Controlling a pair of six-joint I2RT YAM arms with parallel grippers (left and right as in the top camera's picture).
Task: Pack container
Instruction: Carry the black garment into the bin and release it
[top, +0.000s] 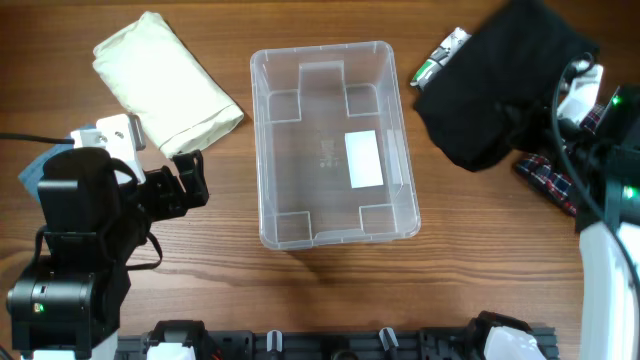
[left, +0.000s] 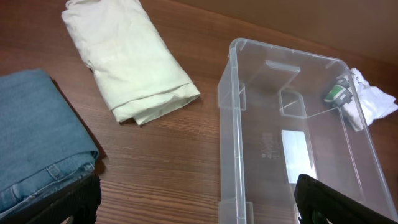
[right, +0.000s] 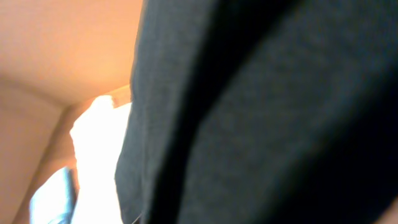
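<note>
The container stands to the left of my right gripper in the overhead view. I will next swing my right gripper over the container's empty base (top: 318, 140) and let go of the black garment (top: 495, 80).
The clear container (top: 262, 140) stands empty in the middle of the table, with a white label (top: 363, 159) on its base. It also shows in the left wrist view (left: 225, 124). My left gripper (top: 190, 180) is open and empty just left of the container, its fingers wide apart (left: 199, 205). A black garment (top: 495, 80) hangs bunched at the right arm (top: 580, 95), right of the container. It fills the right wrist view (right: 261, 112) and hides the fingers. A folded cream garment (top: 165, 80) lies at the back left.
Folded blue jeans (left: 37, 137) lie under the left arm. A plaid garment (top: 550, 180) lies by the right arm. A white and green item (top: 440, 55) sits behind the container's right corner.
</note>
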